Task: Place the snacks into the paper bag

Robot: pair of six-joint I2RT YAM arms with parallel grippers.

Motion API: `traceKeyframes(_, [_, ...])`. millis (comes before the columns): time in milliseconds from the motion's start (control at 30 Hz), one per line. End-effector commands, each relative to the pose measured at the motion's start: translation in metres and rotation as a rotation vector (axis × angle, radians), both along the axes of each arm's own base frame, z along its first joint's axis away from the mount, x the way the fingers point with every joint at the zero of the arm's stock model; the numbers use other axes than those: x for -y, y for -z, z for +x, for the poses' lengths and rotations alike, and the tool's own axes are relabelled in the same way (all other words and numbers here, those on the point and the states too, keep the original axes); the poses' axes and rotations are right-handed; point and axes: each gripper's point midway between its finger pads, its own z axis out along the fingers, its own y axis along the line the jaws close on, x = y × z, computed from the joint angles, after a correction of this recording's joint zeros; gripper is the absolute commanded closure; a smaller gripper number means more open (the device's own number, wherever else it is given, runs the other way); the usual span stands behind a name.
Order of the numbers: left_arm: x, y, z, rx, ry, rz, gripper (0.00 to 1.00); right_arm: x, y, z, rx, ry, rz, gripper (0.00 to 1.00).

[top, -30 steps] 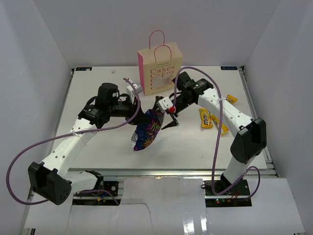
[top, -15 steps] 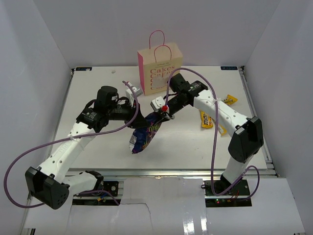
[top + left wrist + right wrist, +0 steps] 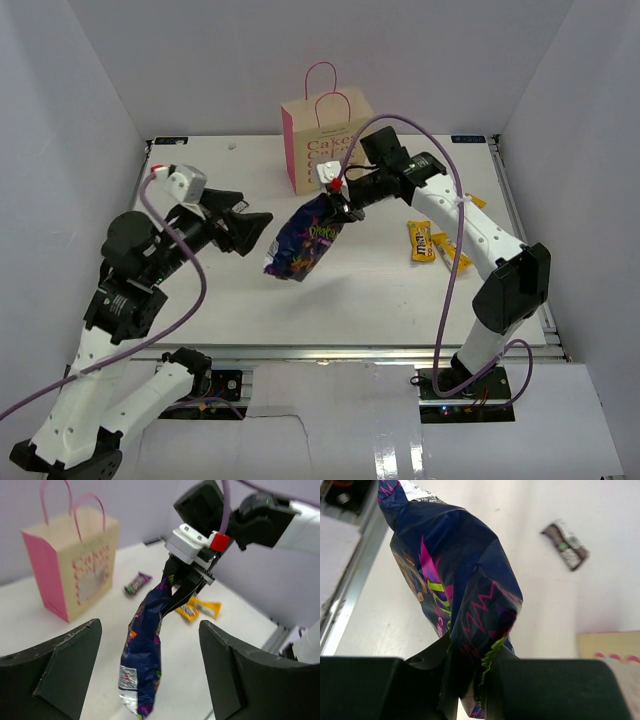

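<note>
The right gripper rises outward over the opening between the pink handles next and lets go, since the chip bag's lower end hangs below the paper bag's rim.
The blue-purple chip bag (image 3: 303, 240) (image 3: 145, 650) (image 3: 450, 565) hangs above the table, pinched at its top edge by my right gripper (image 3: 338, 203) (image 3: 470, 675), which is shut on it. My left gripper (image 3: 255, 228) (image 3: 150, 630) stands open to the bag's left, fingers wide apart and touching nothing. The tan paper bag (image 3: 325, 140) (image 3: 75, 565) stands upright just behind, pink handles up. Yellow candy packets (image 3: 421, 241) (image 3: 455, 255) (image 3: 472, 203) lie on the right. A dark candy bar (image 3: 137, 582) (image 3: 566, 551) lies near the paper bag.
White walls enclose the table (image 3: 200, 190) on the left, back and right. Purple cables (image 3: 445, 250) loop off both arms. The metal front rail (image 3: 350, 352) runs along the near edge.
My left gripper opened, let go of the chip bag and drew back to the left. My right gripper shut on the bag's top and lifted it toward the paper bag.
</note>
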Motion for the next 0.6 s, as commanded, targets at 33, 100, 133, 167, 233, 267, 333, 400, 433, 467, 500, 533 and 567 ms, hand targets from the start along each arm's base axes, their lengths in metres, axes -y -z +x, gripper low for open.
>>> traceKeyframes(33, [-0.032, -0.040, 0.000, 0.102, -0.168, -0.063, 0.11, -0.018, -0.144, 0.018, 0.204, 0.074, 0.318, 0.92])
traceKeyframes(100, [-0.036, -0.033, -0.002, 0.086, -0.185, -0.055, 0.11, -0.022, -0.182, 0.027, 0.278, 0.102, 0.405, 0.92])
traceKeyframes(133, [-0.037, -0.029, -0.003, 0.075, -0.189, -0.058, 0.11, -0.026, -0.196, 0.038, 0.296, 0.145, 0.444, 0.92])
traceKeyframes(167, [-0.038, -0.026, -0.003, 0.066, -0.195, -0.062, 0.11, -0.026, -0.208, 0.044, 0.310, 0.168, 0.468, 0.92])
traceKeyframes(233, [-0.039, -0.016, -0.005, 0.046, -0.197, -0.075, 0.11, -0.028, -0.240, 0.062, 0.340, 0.242, 0.530, 0.92])
traceKeyframes(267, [-0.039, -0.014, -0.006, 0.042, -0.200, -0.080, 0.11, -0.028, -0.259, 0.069, 0.385, 0.267, 0.581, 0.92])
traceKeyframes(333, [-0.040, -0.008, -0.007, 0.035, -0.204, -0.087, 0.11, -0.027, -0.288, 0.089, 0.437, 0.348, 0.651, 0.92])
traceKeyframes(400, [-0.042, -0.006, -0.009, 0.031, -0.209, -0.097, 0.11, -0.022, -0.320, 0.102, 0.512, 0.397, 0.748, 0.92])
traceKeyframes(433, [-0.042, -0.002, -0.008, 0.024, -0.212, -0.097, 0.11, -0.020, -0.333, 0.112, 0.534, 0.438, 0.789, 0.92])
traceKeyframes(467, [-0.044, -0.002, -0.010, 0.028, -0.215, -0.101, 0.11, -0.016, -0.346, 0.115, 0.564, 0.453, 0.837, 0.92])
traceKeyframes(500, [-0.044, 0.000, -0.010, 0.026, -0.219, -0.102, 0.11, -0.015, -0.353, 0.123, 0.586, 0.483, 0.863, 0.92])
traceKeyframes(533, [-0.045, 0.002, -0.011, 0.025, -0.222, -0.104, 0.11, -0.014, -0.362, 0.125, 0.617, 0.495, 0.897, 0.92])
traceKeyframes(567, [-0.046, 0.003, -0.011, 0.023, -0.225, -0.104, 0.11, -0.013, -0.363, 0.131, 0.628, 0.515, 0.901, 0.92])
